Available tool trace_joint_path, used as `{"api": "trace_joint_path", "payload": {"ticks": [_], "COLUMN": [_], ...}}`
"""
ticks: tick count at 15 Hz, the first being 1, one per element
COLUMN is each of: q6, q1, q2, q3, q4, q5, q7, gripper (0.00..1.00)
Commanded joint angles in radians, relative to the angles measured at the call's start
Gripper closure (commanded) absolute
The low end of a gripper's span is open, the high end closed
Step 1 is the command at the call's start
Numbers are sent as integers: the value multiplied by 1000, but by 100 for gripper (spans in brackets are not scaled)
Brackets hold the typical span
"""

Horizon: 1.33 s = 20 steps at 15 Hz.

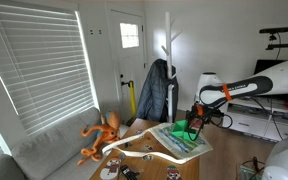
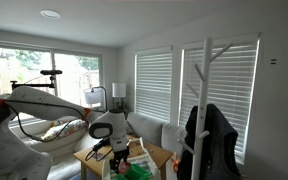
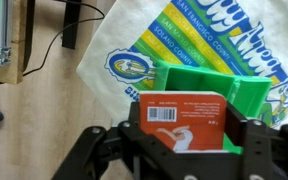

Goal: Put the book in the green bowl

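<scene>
The book (image 3: 181, 117), which hangs off-centre, goes gently toward the right in the wrist view and slightly down over the green bowl's middle (image 3: 234, 98) next for my gripper's release.
In the wrist view my gripper (image 3: 182, 135) is shut on a small orange book (image 3: 181, 117) with a barcode on its cover. The book hangs just above the near rim of the bright green box (image 3: 224, 85), which sits on a white printed bag (image 3: 134, 45). In an exterior view the gripper (image 1: 192, 124) hovers over the green box (image 1: 188, 130) on the table. In the other exterior view the gripper (image 2: 120, 157) is low over green plastic (image 2: 136, 172).
An orange octopus toy (image 1: 104, 135) sits on the grey sofa beside the wooden table (image 1: 144, 150). Small items lie at the table's front (image 1: 119, 170). A coat rack with a dark jacket (image 1: 156, 90) stands behind. A black cable (image 3: 54, 45) runs over the wooden surface.
</scene>
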Motion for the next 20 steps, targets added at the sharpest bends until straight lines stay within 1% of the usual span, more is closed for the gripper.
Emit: {"api": "trace_joint_path", "payload": {"ticks": [1,4,8,16,20], "q6": [57,95,106,102,100], "q1": [22,54,87,79,81], "q2": [-19,29,62,81,86], "q3": [16,28,32,-9,-16], "q4": [-6,20,31,21,23], "q5": [-1,14,18,21,24], "q7": [59,68,79,82,85], "gripper": [47,47,47,47,47]}}
